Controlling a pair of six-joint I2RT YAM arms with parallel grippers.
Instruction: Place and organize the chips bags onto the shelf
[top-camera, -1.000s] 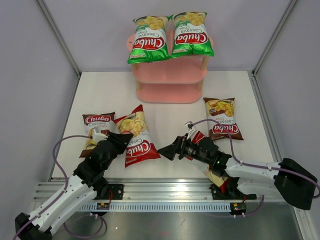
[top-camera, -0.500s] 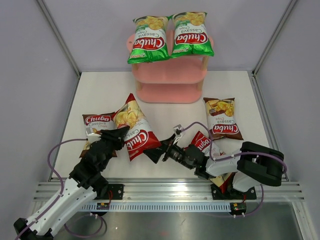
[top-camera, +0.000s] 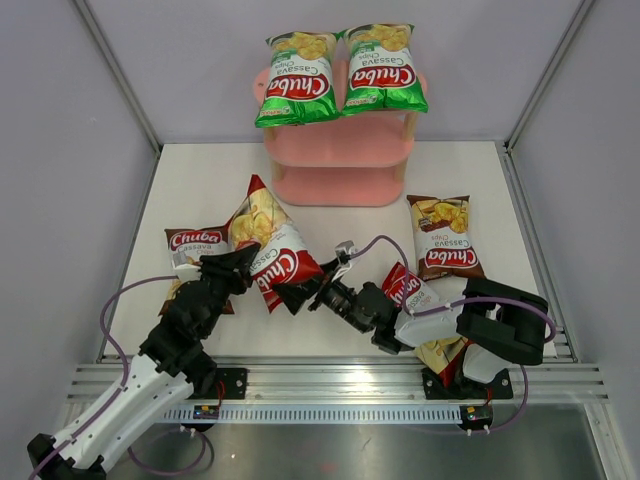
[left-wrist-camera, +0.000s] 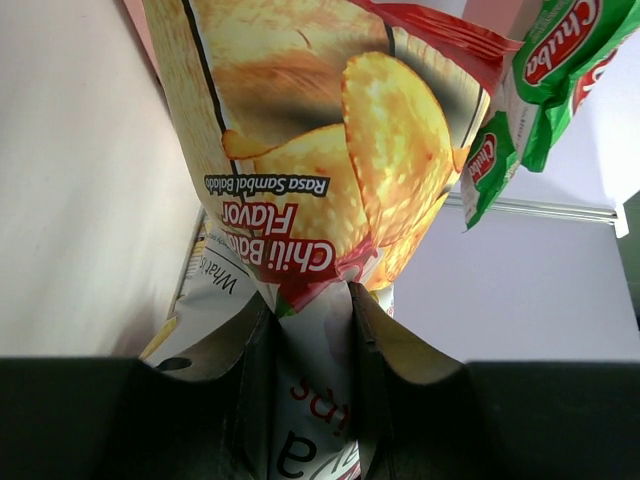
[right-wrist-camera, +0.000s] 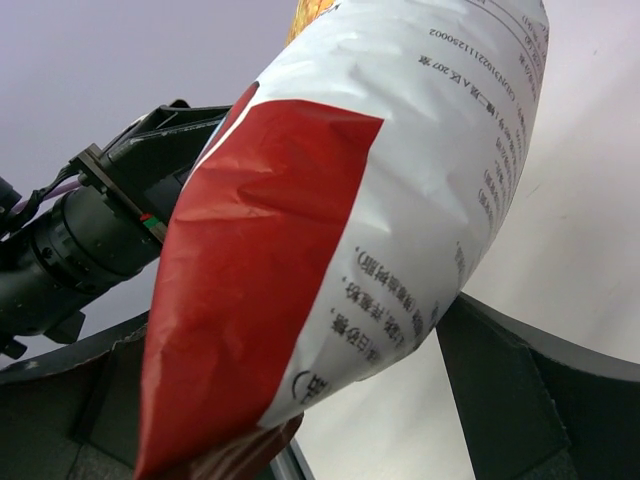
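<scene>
Next, my right gripper stays nearly in place and draws its fingers together. The red bag's bottom end (top-camera: 297, 280) (right-wrist-camera: 235, 415) already sits between them.
My left gripper (top-camera: 240, 268) is shut on the lower half of a red chips bag (top-camera: 270, 245) and holds it tilted up off the table; in the left wrist view the bag (left-wrist-camera: 300, 150) is pinched between the fingers of the gripper (left-wrist-camera: 312, 330). My right gripper (top-camera: 290, 295) is open, its jaws wide apart around that bag's lower end (right-wrist-camera: 380, 200). Two green bags (top-camera: 297, 78) (top-camera: 383, 68) lie on top of the pink shelf (top-camera: 340, 150). One dark brown bag (top-camera: 446, 236) lies at the right, another (top-camera: 195, 243) at the left. A second red bag (top-camera: 410, 290) lies under my right arm.
The shelf's two lower boards (top-camera: 340, 185) show no bags. Grey walls enclose the white table (top-camera: 200, 190) on three sides. A metal rail (top-camera: 330, 385) runs along the near edge. The left arm's cable loops over the table's left side (top-camera: 112, 300).
My left gripper has lifted the red bag nearly straight up. My right gripper has moved left, from beside the second red bag to the held bag's lower end.
</scene>
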